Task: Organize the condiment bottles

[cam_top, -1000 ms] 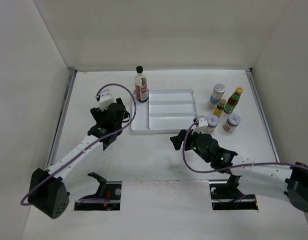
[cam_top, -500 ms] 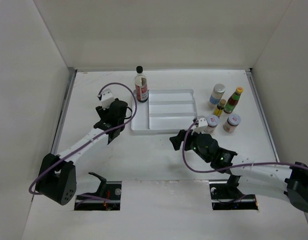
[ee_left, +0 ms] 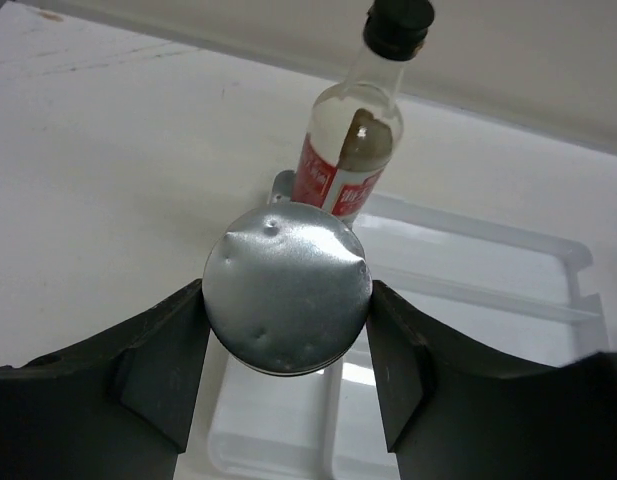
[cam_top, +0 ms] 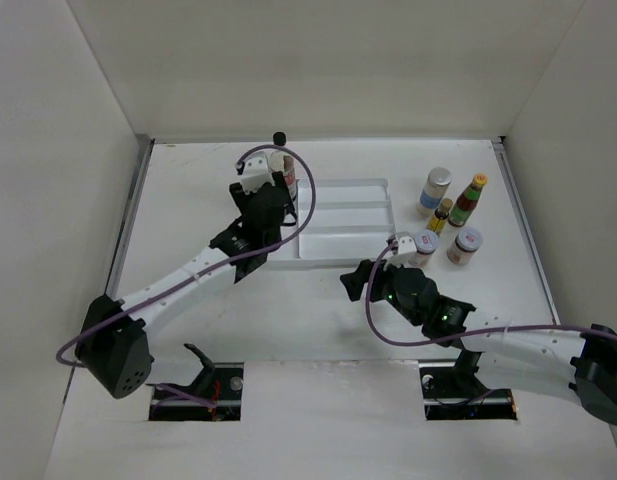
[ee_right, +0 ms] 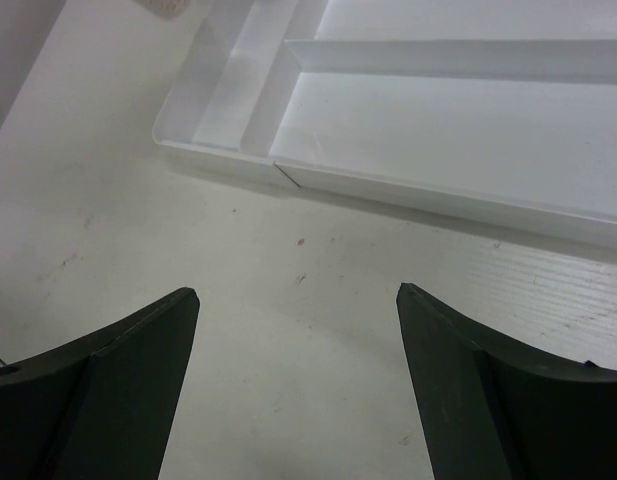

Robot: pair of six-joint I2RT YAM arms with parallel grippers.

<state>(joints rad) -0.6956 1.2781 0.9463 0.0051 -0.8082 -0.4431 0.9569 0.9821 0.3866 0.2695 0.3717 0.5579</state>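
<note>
My left gripper will go down toward the right in the top view to release the jar, over the tray's narrow end section.
My left gripper (cam_top: pixel 278 200) is shut on a short jar with a dented silver lid (ee_left: pixel 288 290) and holds it above the left end of the white divided tray (cam_top: pixel 348 215). The tall clear black-capped bottle (ee_left: pixel 353 140) stands just beyond it at the tray's far left corner; in the top view only its cap (cam_top: pixel 280 138) shows clearly. My right gripper (cam_top: pixel 360 280) is open and empty above the bare table, near the tray's front edge (ee_right: pixel 458 195). A white-lidded jar (cam_top: pixel 437 186), the red sauce bottle (cam_top: pixel 467 200), the tiny dark yellow-capped bottle (cam_top: pixel 441 215) and two short jars (cam_top: pixel 425 245) (cam_top: pixel 465 244) stand right of the tray.
White walls enclose the table on the left, back and right. The tray's three long compartments hold nothing that I can see. The right arm's wrist lies close to the nearest short jar.
My left gripper has swung right and away from me, from the table left of the tray to above the tray's left end by the tall bottle. The right arm has not moved.
</note>
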